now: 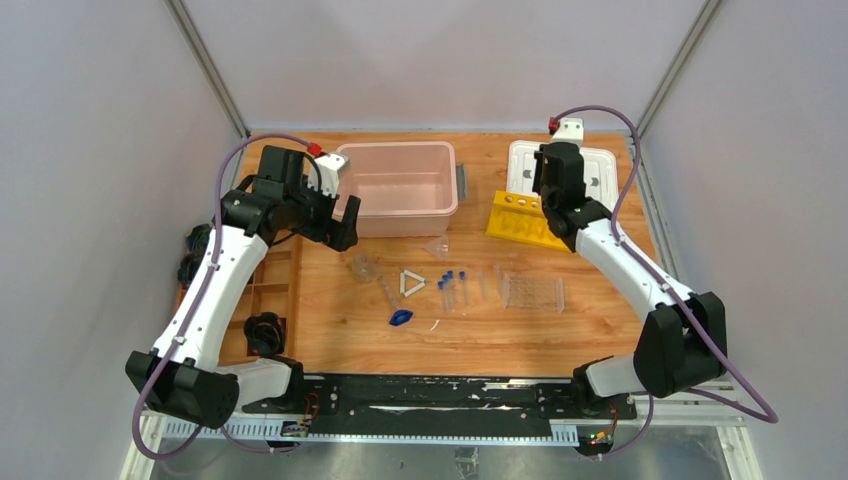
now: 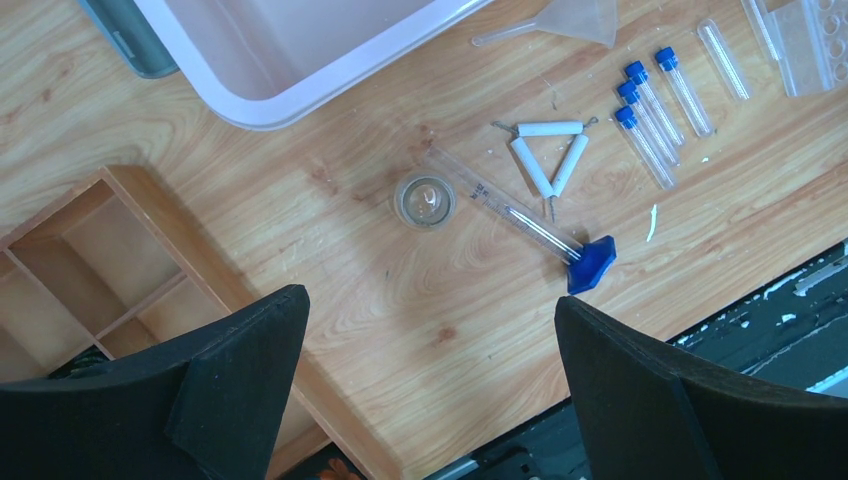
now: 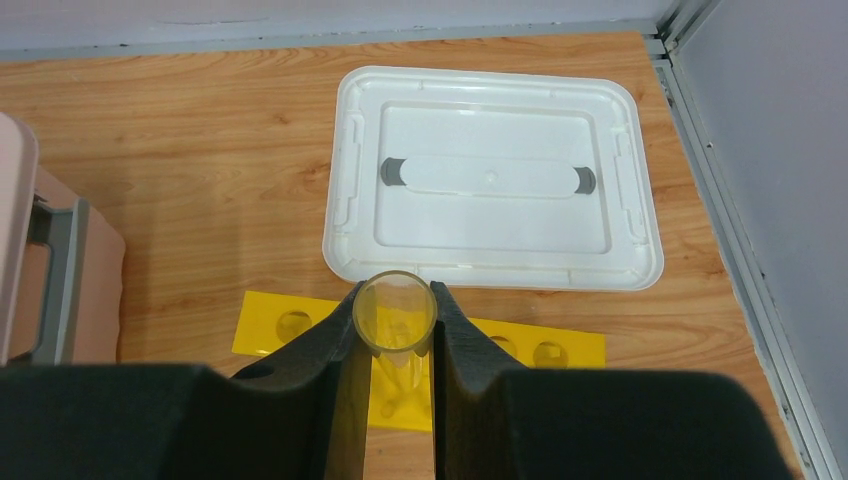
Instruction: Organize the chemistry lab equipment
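I should next lower my right gripper onto the yellow tube rack [image 1: 518, 220] and bring the clear open-topped tube down into a round hole, as it hangs upright above the rack.
My right gripper [image 3: 396, 312] is shut on a clear open-topped tube [image 3: 395, 322], held upright over the yellow tube rack [image 3: 288, 324]; from above, the rack [image 1: 518, 220] lies just under that gripper [image 1: 556, 212]. My left gripper [image 2: 430, 335] hangs open over bare wood, nothing between its fingers [image 2: 245, 375]. Past it lie a clear beaker [image 2: 425, 200], a white triangle [image 2: 548, 155], a clear measuring cylinder with a blue base [image 2: 505, 205], four blue-capped tubes [image 2: 650, 110], a funnel [image 2: 585, 15] and a clear tube rack [image 1: 532, 291].
A pink bin [image 1: 400, 180] with a grey handle [image 3: 60, 270] stands at the back centre. The white rectangular lid [image 3: 490, 180] lies behind the yellow rack. A wooden compartment tray [image 1: 272, 288] sits along the left edge, under the left arm.
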Robot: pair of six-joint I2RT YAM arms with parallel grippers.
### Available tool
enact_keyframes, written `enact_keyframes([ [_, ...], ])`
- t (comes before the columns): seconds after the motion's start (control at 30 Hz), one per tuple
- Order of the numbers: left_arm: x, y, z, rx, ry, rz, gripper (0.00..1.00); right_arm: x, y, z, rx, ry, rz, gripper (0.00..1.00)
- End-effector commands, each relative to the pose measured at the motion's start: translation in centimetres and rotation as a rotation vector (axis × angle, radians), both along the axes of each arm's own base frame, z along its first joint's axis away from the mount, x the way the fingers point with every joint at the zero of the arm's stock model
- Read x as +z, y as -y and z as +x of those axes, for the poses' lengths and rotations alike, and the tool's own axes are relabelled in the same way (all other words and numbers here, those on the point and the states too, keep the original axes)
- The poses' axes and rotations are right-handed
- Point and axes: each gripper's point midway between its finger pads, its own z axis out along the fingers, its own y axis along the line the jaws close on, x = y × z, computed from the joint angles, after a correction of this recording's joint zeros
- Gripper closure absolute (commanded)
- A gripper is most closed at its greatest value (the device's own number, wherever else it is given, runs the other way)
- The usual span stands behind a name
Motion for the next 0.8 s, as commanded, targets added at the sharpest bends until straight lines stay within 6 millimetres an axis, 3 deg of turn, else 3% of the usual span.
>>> enact_keyframes([
  [0.0,0.8,-0.2,0.2,0.011,0.018,-0.006,0.0,0.5,0.3,0.6,-0.005,0.045,0.026,1.0],
  [0.33,0.6,0.1,0.1,0.005,0.007,-0.017,0.0,1.8,0.9,1.0,-0.014,0.081,0.046,1.0],
  [0.77,0.2,-0.3,0.1,0.026,-0.004,-0.001,0.0,-1.1,0.6,1.7,-0.013,0.031,0.056,1.0],
])
